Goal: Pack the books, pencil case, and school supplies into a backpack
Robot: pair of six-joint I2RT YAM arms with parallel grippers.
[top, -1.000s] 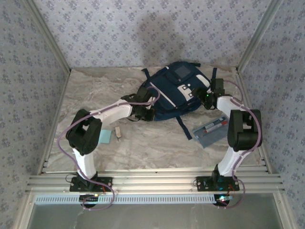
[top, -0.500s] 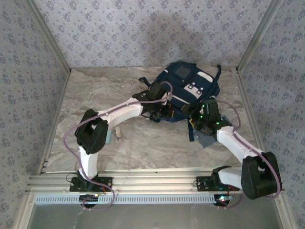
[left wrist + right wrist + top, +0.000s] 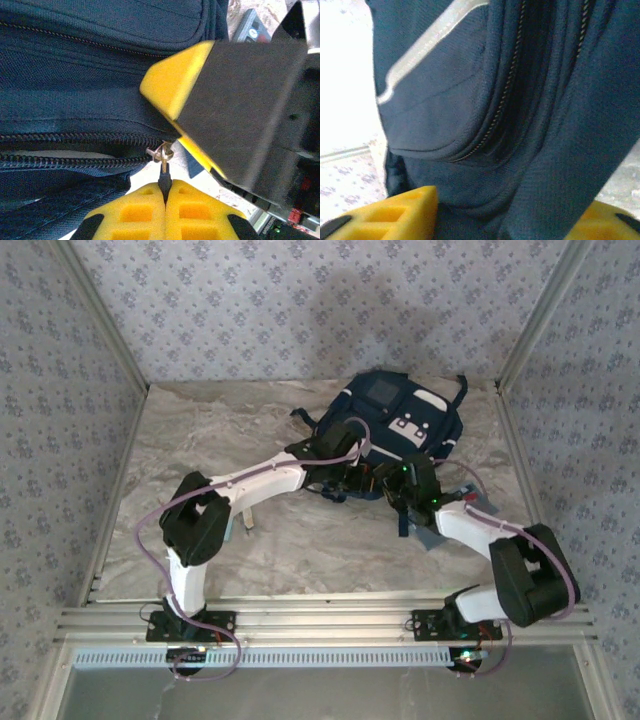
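Observation:
My left gripper draws away from the backpack's near edge toward the open marble tabletop next and releases the metal zipper pull point(image 3: 161, 154), since the zip already gapes beside it.
The navy backpack point(image 3: 392, 423) lies at the back right of the table. My left gripper point(image 3: 352, 478) is at its near edge, shut on the metal zipper pull point(image 3: 161, 154) of a partly open zip. My right gripper point(image 3: 392, 483) sits right beside it, its yellow fingers point(image 3: 395, 215) open around a fold of backpack fabric point(image 3: 485, 200). The grey pencil case point(image 3: 431, 538) lies mostly under my right arm. The light-blue pad point(image 3: 232, 527) and the beige block point(image 3: 248, 521) lie beside my left arm. The books are out of view.
A dark strap point(image 3: 402, 520) trails from the backpack toward the front. Patterned walls point(image 3: 60, 440) close in the table on the left, back and right. Open marble tabletop point(image 3: 200, 430) lies to the left of the backpack.
My right arm has swung from the backpack's right side to its near edge, and its jaws are still open around the fabric. My left gripper and the backpack have shifted right.

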